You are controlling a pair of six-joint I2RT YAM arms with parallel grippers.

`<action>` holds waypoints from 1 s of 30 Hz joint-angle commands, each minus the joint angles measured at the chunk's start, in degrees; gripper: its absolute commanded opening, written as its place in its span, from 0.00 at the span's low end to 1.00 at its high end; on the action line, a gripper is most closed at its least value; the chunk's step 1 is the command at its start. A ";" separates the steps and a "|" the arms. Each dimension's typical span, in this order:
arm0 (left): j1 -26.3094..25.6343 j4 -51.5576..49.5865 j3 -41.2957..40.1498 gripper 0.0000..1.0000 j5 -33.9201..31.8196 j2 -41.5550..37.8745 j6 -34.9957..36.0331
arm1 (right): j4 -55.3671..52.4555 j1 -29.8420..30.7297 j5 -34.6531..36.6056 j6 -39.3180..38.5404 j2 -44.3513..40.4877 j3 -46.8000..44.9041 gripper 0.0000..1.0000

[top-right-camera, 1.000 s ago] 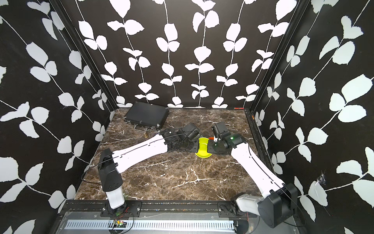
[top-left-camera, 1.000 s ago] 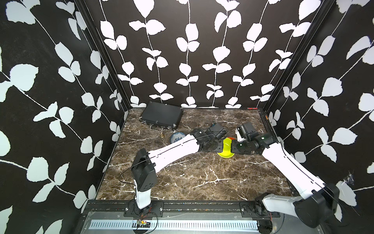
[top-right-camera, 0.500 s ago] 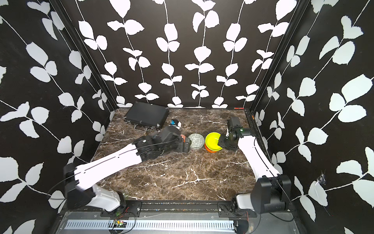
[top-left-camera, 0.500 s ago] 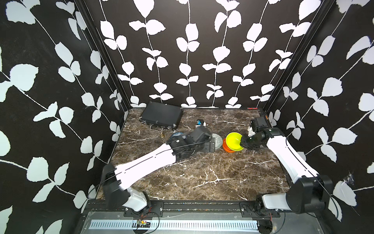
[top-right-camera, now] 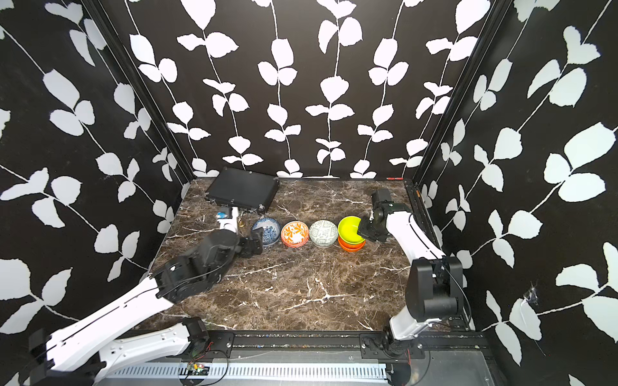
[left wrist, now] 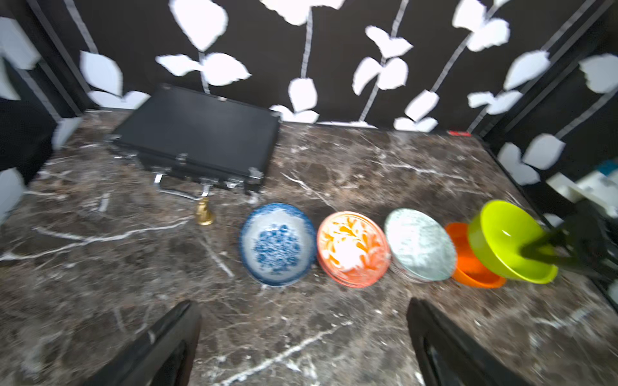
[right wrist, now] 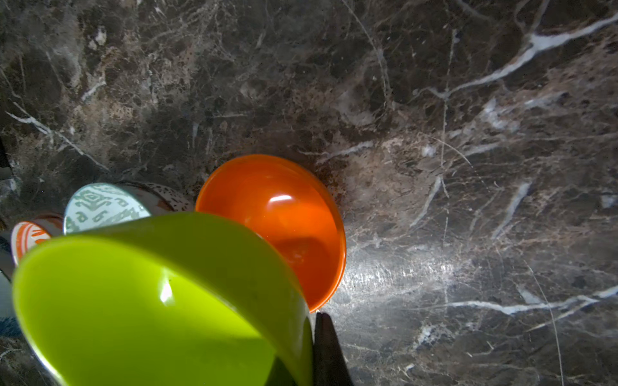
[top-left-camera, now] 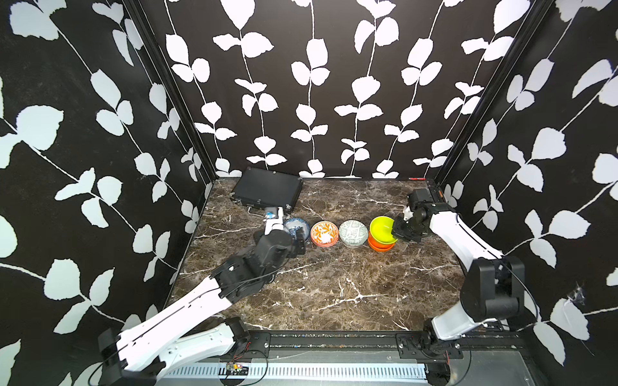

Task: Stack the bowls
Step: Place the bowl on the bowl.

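The orange bowl's empty, open inside lies below my right gripper, so next it needs to lower its tilted lime bowl in there and release that bowl's rim.
Four bowls stand in a row across the far half of the marble table (top-left-camera: 334, 294): a blue-white floral bowl (top-left-camera: 297, 227), an orange-white patterned bowl (top-left-camera: 323, 233), a pale green patterned bowl (top-left-camera: 353, 232) and a plain orange bowl (top-left-camera: 379, 245). My right gripper (top-left-camera: 398, 232) is shut on the rim of a plain lime bowl (right wrist: 150, 300), which it holds tilted over the orange bowl (right wrist: 284, 217). I cannot tell whether the two touch. My left gripper (left wrist: 302, 302) is open and empty, just in front of the blue-white bowl (left wrist: 277, 245).
A flat black case (top-left-camera: 267, 188) lies at the back left corner. A small gold figure (left wrist: 204, 214) stands between the case and the blue-white bowl. Patterned walls close in the table on three sides.
My left gripper has opened wide and drawn back to the left, from the middle bowls to the blue-white one. The right gripper still holds the lime bowl over the orange one.
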 commanded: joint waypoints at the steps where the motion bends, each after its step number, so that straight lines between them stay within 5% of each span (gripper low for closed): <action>1: 0.33 4.80 -4.97 0.99 -7.58 -4.52 1.88 | 3.06 -0.24 0.46 -0.55 1.99 0.35 0.00; 13: 2.89 2.84 -9.98 0.99 -12.52 -8.68 3.06 | 3.88 -0.16 0.61 -0.97 7.63 1.62 0.02; 17: 3.02 3.33 -10.15 0.99 -14.19 -8.83 5.07 | 2.85 0.26 0.36 -1.36 7.22 1.82 0.51; 23: 3.46 7.02 -11.48 0.99 -17.53 -8.48 8.88 | 1.49 1.18 5.17 -0.02 0.68 0.82 0.63; 25: 4.34 9.78 -12.04 0.99 -19.45 -7.54 12.42 | 3.50 1.25 8.18 1.31 -5.58 -1.82 0.96; 30: 13.32 17.50 -13.98 0.99 -13.62 -3.50 19.05 | 10.24 1.25 16.25 2.08 -16.67 -9.44 0.99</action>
